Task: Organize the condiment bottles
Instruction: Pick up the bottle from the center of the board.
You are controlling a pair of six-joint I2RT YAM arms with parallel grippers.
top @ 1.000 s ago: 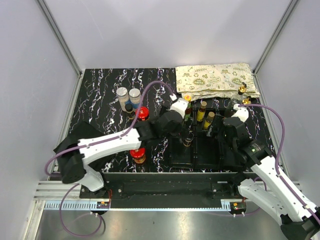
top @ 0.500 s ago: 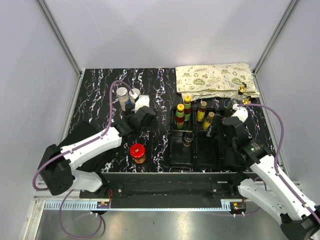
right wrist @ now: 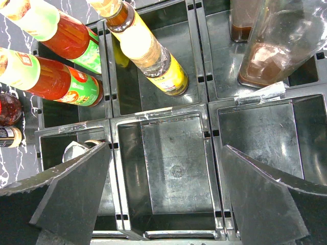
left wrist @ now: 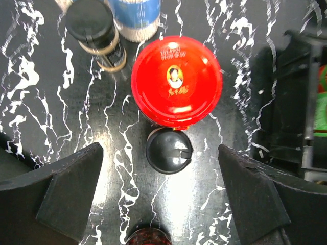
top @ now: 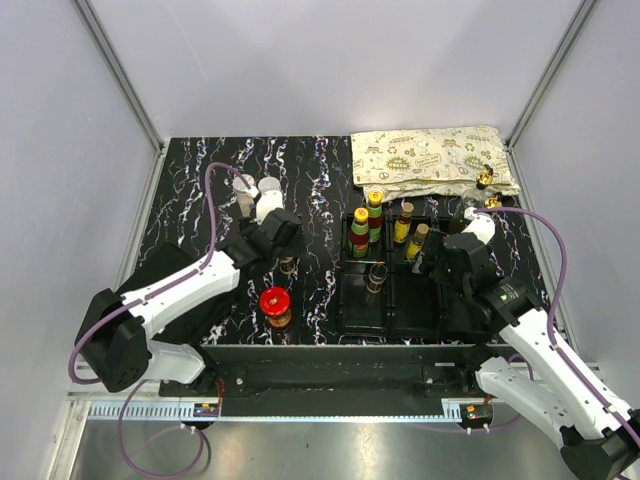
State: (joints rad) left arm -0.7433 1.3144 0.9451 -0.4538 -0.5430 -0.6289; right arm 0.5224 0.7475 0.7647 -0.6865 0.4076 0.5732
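Note:
The left gripper lowers next with open fingers around the small bottle's black cap [left wrist: 169,151] below it, since the touching red-lidded jar leaves both sides of the cap free.
My left gripper [top: 282,243] hangs open over a cluster of condiment bottles left of the tray. Below it stand a red-lidded jar [left wrist: 176,81] and, touching it, a small black-capped bottle [left wrist: 169,150]; the jar lies ahead of the fingertips [left wrist: 71,194], the bottle's cap between them. Another black-capped bottle [left wrist: 94,28] and a blue-labelled shaker [left wrist: 135,15] stand behind. My right gripper [right wrist: 163,194] is open over an empty tray compartment [right wrist: 176,163]. Two red sauces with green labels [right wrist: 59,76] and a yellow bottle [right wrist: 150,53] stand in the back compartments, a clear glass bottle [right wrist: 286,41] at the right.
The black compartment tray [top: 400,300] sits at centre right. A second red-lidded jar [top: 275,303] stands alone near the front edge. Two grey-lidded shakers [top: 243,188] stand behind the left gripper. A printed bag [top: 432,155] lies at the back right, with gold-spouted bottles [top: 484,178] beside it.
The left arm swung from the tray's back-left corner leftward to the bottle cluster, empty and open. The right arm has stayed over the tray.

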